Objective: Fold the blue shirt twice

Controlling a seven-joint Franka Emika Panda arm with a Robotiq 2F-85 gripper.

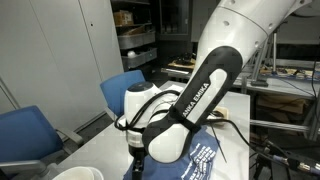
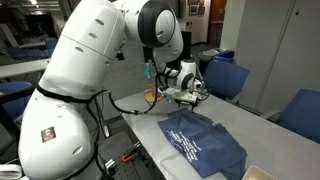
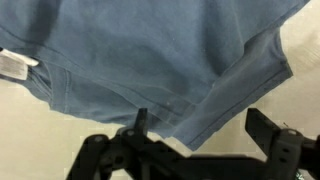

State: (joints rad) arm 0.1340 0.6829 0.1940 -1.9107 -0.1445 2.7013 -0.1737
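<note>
The hemmed corner of the blue shirt already points between the two fingers of my open gripper, so my gripper will next move down onto that corner and close its fingers there.
The blue shirt lies on the pale table, its white lettering showing in both exterior views; part of it shows past the arm. In the wrist view the shirt fills the upper picture, with a white neck label at the left and a hemmed corner pointing down between the jaws. My gripper is open, with one finger on each side of that corner. In an exterior view the gripper hangs just above the shirt's far edge. In the other it is beside the arm, at the bottom edge of the picture.
Blue upholstered chairs stand by the table. A white rounded object sits at the table's near edge. Shelves with boxes stand behind. The arm's large white body fills one side.
</note>
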